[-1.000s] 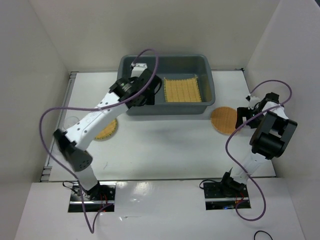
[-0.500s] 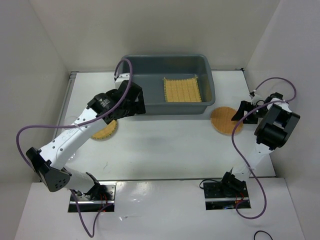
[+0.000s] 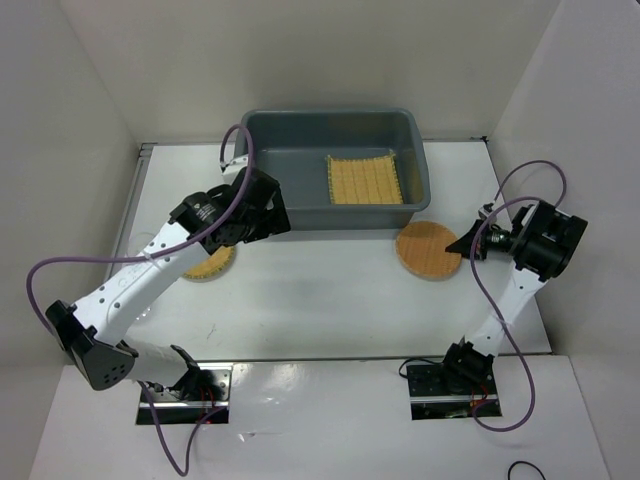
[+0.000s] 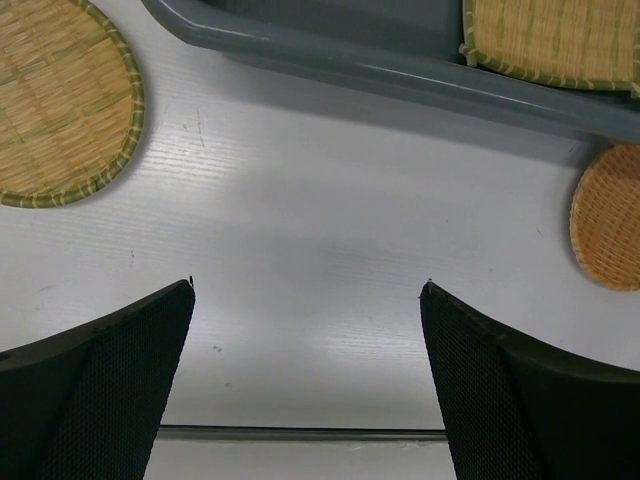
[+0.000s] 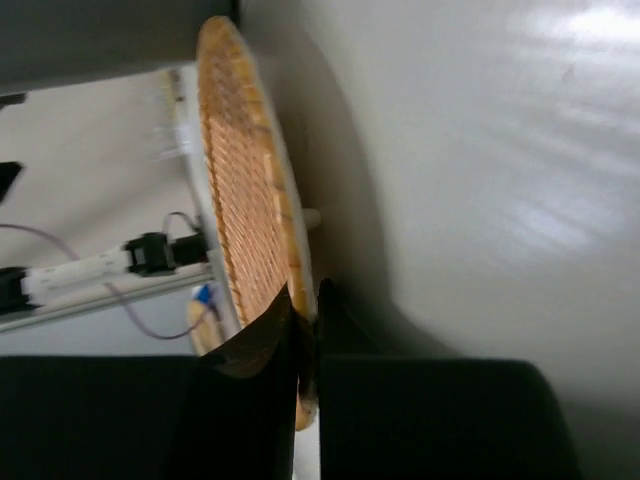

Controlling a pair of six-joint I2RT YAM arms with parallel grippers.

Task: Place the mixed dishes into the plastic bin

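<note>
The yellow mat (image 3: pixel 365 180) lies outward of my right gripper and to its left in the top view. Next, I lift over the bin's side, come down and release there.
The grey plastic bin (image 3: pixel 420 165) stands at the back with the square yellow mat (image 3: pixel 365 180) lying flat inside it. One round woven plate (image 3: pixel 212 262) lies on the table at the left. A second woven plate (image 3: pixel 428 250) is in front of the bin's right corner, its right rim pinched by my right gripper (image 3: pixel 460 245). In the right wrist view that plate (image 5: pixel 245 190) stands edge-on, and the right gripper (image 5: pixel 308 300) is shut on its rim. My left gripper (image 3: pixel 272 218) hangs open and empty near the bin's front left corner. No cups can be made out.
White walls close in the table on the left, back and right. In the left wrist view the bin's front wall (image 4: pixel 400 75) runs across the top, with the left plate (image 4: pixel 60 100) and the right plate (image 4: pixel 608 215) at either side.
My right gripper has shut on the right plate's rim and the plate has shifted left. The left arm has drawn back out of the bin toward the near left.
</note>
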